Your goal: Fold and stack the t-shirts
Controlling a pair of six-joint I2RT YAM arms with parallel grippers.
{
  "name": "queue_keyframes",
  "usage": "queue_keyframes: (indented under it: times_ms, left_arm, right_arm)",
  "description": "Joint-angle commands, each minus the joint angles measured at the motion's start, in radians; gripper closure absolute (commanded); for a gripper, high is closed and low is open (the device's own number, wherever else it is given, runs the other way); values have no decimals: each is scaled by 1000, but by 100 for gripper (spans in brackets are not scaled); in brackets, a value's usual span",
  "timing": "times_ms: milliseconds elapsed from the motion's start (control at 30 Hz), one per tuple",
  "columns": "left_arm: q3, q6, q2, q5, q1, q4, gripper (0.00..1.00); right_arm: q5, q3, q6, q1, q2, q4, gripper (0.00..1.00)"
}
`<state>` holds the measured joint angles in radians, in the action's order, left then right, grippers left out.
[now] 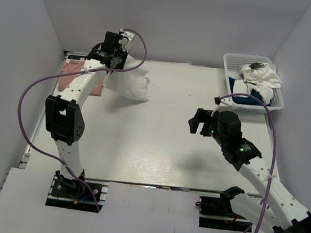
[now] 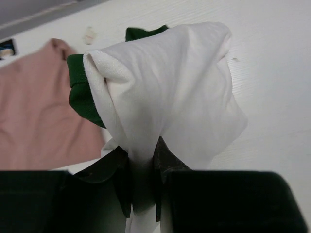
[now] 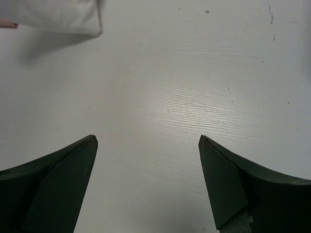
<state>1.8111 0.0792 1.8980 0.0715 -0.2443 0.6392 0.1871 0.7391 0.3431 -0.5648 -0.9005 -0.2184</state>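
The left gripper moves over the salmon-pink t-shirt (image 1: 70, 75) (image 2: 39, 111) next and lowers to release it, since that t-shirt lies below it, to its left in the top view.
My left gripper (image 1: 117, 60) (image 2: 142, 174) is shut on a bunched fold of the white t-shirt (image 1: 128, 83) (image 2: 165, 87), which hangs from it above the far left of the table. Its dark green sleeve (image 2: 80, 94) peeks out on the left. A salmon-pink t-shirt (image 1: 70, 75) (image 2: 39, 111) lies flat on the table just left of it. My right gripper (image 1: 196, 121) (image 3: 148, 141) hovers open over bare table right of centre, nothing between its fingers. A corner of the white t-shirt (image 3: 58, 14) shows at the top left of the right wrist view.
A white lattice basket (image 1: 230, 60) stands at the far right corner, holding a crumpled white t-shirt (image 1: 262, 78) and a blue one (image 1: 245, 98). Grey walls close in the table on three sides. Purple cables loop beside both arms.
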Motion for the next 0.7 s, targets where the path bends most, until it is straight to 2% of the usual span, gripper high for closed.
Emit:
queue_keyframes:
  times_ms: [0,233,467,667]
  left_arm:
    - [94,197,-33,137,26,83,100]
    - [105,373,-94,159,85,54,100]
    - [272,373,-60,120,177,94,100]
    - [272,364,-85,47,233,96,100]
  right_arm:
    - [64,55,-44,5,-6,-6,10]
    - [46,82,-35,3,-54,-19,10]
    - [25,92,-10,3,-64,-22,10]
    - [37,126,-13,3,-89,-41,10]
